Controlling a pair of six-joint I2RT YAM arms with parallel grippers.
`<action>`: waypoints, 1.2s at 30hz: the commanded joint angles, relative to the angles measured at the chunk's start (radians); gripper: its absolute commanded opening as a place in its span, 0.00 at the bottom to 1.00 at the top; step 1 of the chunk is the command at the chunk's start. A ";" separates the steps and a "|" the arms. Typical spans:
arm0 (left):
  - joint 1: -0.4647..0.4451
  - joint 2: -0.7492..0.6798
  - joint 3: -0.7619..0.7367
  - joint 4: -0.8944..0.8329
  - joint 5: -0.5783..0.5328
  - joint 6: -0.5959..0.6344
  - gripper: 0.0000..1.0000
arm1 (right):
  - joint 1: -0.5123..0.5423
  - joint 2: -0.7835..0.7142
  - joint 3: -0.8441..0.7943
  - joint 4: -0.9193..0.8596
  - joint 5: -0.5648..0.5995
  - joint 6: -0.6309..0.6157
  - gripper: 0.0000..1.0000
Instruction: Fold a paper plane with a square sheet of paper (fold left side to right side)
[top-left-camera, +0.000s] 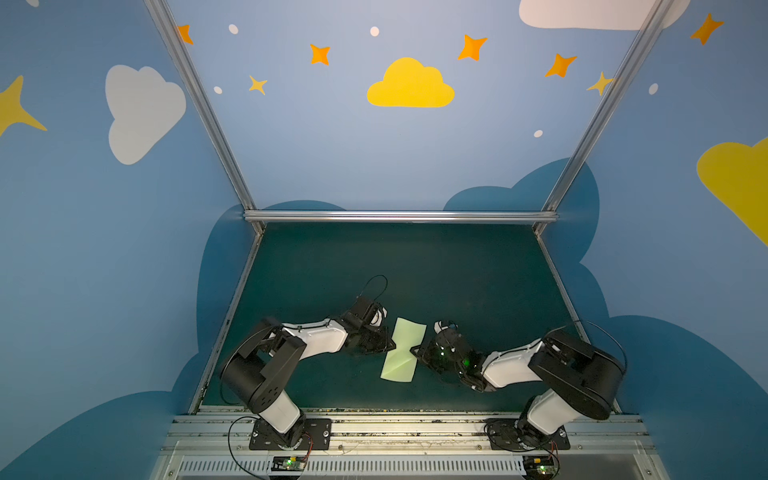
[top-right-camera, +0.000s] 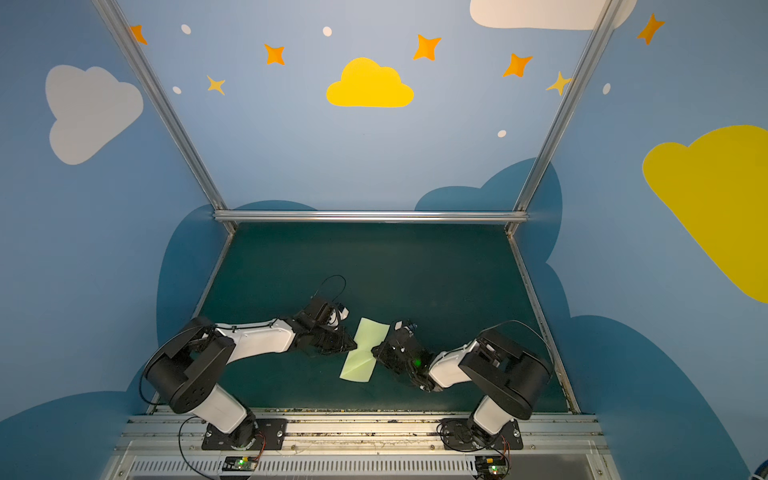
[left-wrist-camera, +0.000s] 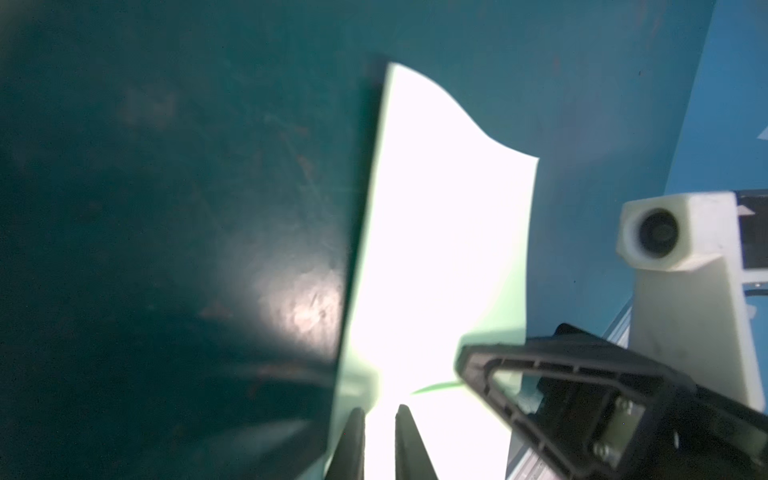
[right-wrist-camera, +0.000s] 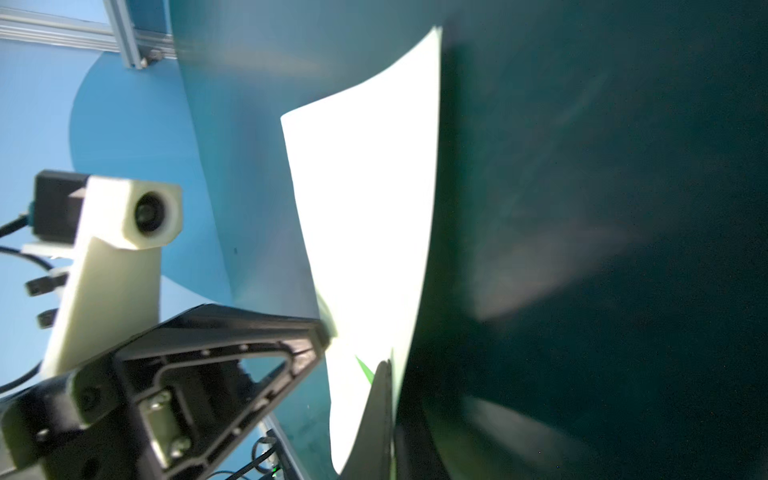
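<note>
My right gripper lifts the folded paper up and outward next, then brings it down onto the mat's near middle and releases, as it holds the paper's edge shut between its fingers.
The pale green sheet of paper (top-left-camera: 409, 332) (top-right-camera: 371, 334) lies as a folded oblong strip on the mat, pinched narrow at its middle, with a diagonal crease in its near half. My left gripper (top-left-camera: 390, 345) (top-right-camera: 354, 345) meets the strip's left edge at that waist. In the left wrist view its fingertips (left-wrist-camera: 380, 411) stand a narrow gap apart over the bright paper (left-wrist-camera: 449, 249). My right gripper (top-left-camera: 413, 351) (top-right-camera: 374, 349) is shut on the strip's right edge; in the right wrist view (right-wrist-camera: 388, 365) the paper (right-wrist-camera: 365, 208) rises from between the closed fingers.
The dark green mat (top-left-camera: 415, 270) is bounded by an aluminium rail at the back (top-left-camera: 399, 216), slanted side rails and blue walls. Both arm bases sit on the front rail (top-left-camera: 407, 428). Each wrist view shows the opposite gripper close by.
</note>
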 joint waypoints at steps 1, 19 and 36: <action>0.035 -0.084 0.071 -0.083 -0.008 -0.019 0.22 | -0.058 -0.109 -0.003 -0.362 -0.002 -0.119 0.00; 0.167 -0.217 0.148 -0.184 -0.005 -0.017 0.32 | -0.393 -0.432 0.608 -1.341 0.369 -0.882 0.00; 0.201 -0.302 0.094 -0.254 -0.080 0.047 0.68 | -0.282 -0.122 0.760 -1.566 0.820 -0.970 0.00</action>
